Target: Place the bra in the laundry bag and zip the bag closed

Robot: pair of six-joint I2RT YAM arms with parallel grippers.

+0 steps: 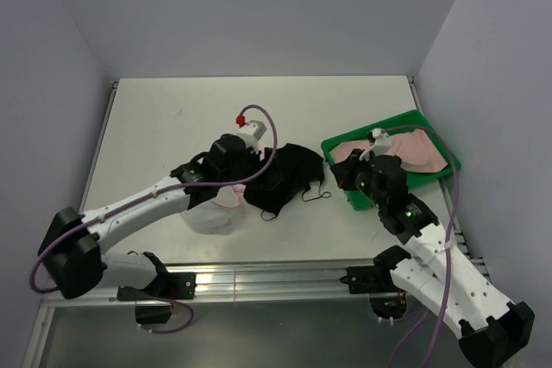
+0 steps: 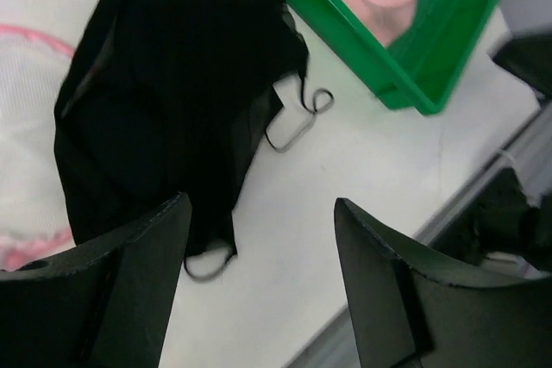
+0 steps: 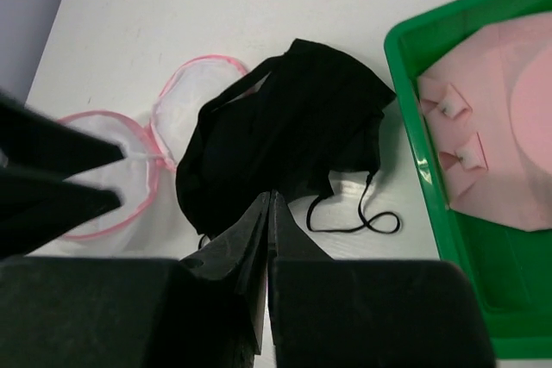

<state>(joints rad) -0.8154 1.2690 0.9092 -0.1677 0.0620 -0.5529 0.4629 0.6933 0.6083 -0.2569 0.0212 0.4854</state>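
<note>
The left gripper will reach outward and down onto the black garment's far edge (image 1: 293,149), because the garment overlaps the lid of the bag.
The pale pink bra (image 1: 414,148) lies spread in the green tray (image 1: 366,200); it also shows in the right wrist view (image 3: 509,144). The white mesh laundry bag (image 1: 216,213) with its pink rim lies open on the table, its lid (image 3: 185,109) folded back beside the pouch (image 3: 103,178). My left gripper (image 2: 263,213) is open and empty, hovering above bare table at the edge of a black garment (image 2: 172,101). My right gripper (image 3: 269,200) is shut and empty, at the tray's left end and pointing toward the black garment.
The black garment (image 1: 289,178), with thin loose straps (image 3: 362,217), lies between the bag and the tray. The tray's near corner (image 2: 414,66) is close to the right gripper. A metal rail (image 1: 276,277) runs along the table's near edge.
</note>
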